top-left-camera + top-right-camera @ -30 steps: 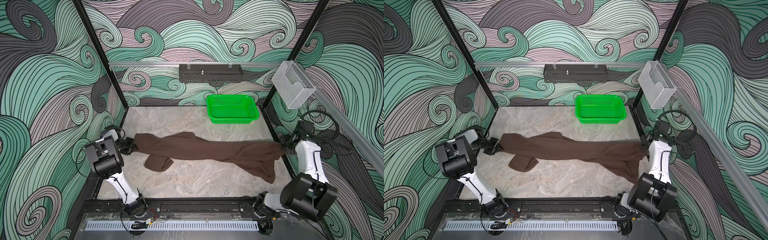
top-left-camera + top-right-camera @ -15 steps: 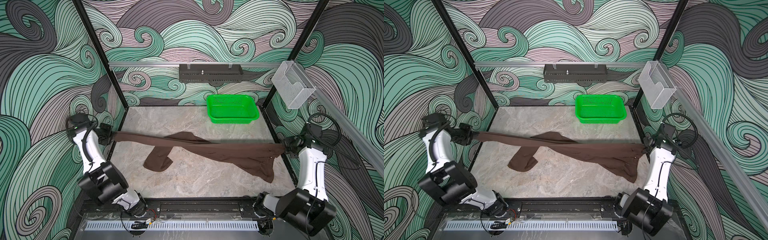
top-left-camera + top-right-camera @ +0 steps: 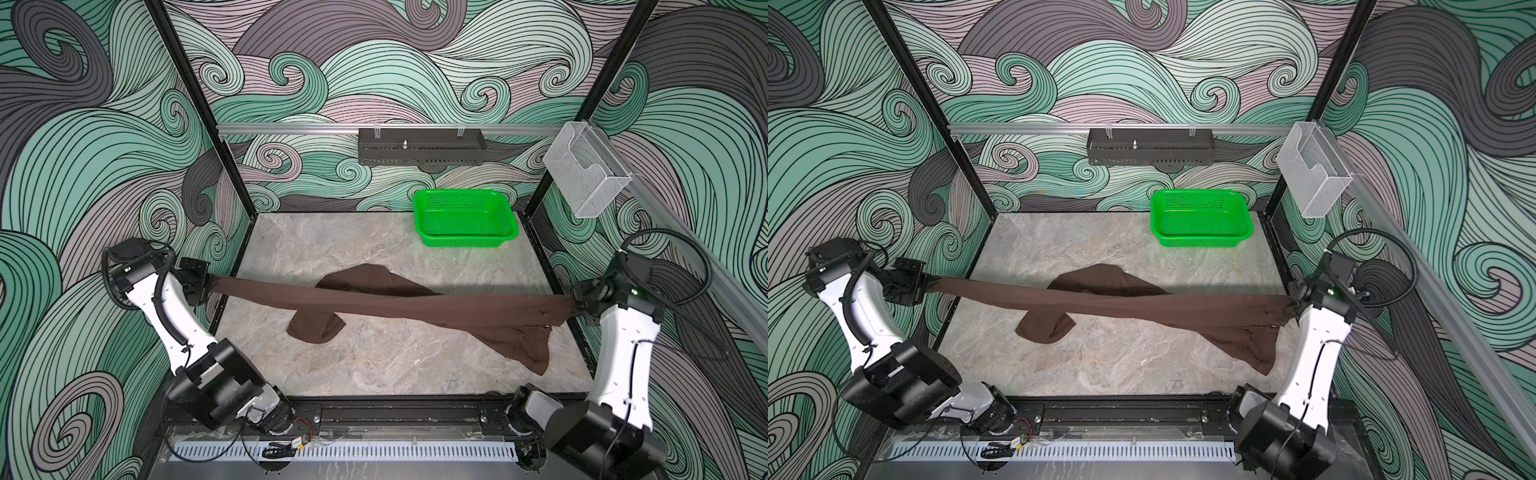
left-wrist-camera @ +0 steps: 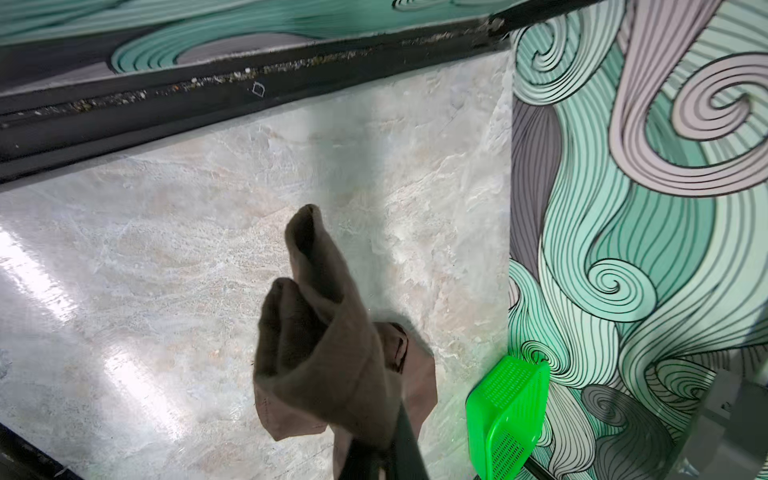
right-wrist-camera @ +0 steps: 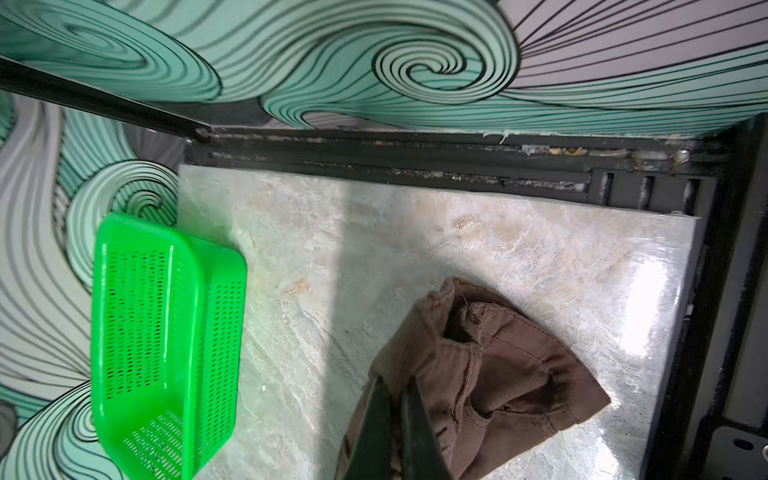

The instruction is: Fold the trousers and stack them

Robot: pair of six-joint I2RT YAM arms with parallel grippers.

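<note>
I will next move the leg end in my left gripper outward and down to the bare marble by the far corner of the table, and let go of it there.
The dark brown trousers (image 3: 415, 301) (image 3: 1142, 303) hang stretched in a taut band across the marble table (image 3: 332, 245), held at both ends. My left gripper (image 3: 210, 286) (image 3: 928, 286) is shut on a leg end beyond the table's left edge; its wrist view shows cloth (image 4: 328, 340) bunched at the gripper (image 4: 386, 453). At the right edge my right gripper (image 3: 575, 301) (image 3: 1292, 305) is shut on the waist end, which the wrist view shows as seamed fabric (image 5: 498, 374) at the gripper (image 5: 395, 399). The second leg (image 3: 316, 328) droops onto the table, and the waist part (image 3: 528, 345) sags at the right.
A bright green perforated basket (image 3: 465, 224) (image 3: 1200, 218) (image 4: 505, 411) (image 5: 162, 332) stands at the back right of the table. A black tray (image 3: 419, 145) hangs on the back rail and a white wire-mesh holder (image 3: 586, 178) on the right rail. Black frame rails border the table.
Both grippers rose and pulled outward past the table's sides. The trousers, which lay on the table, are lifted and stretched taut between them.
</note>
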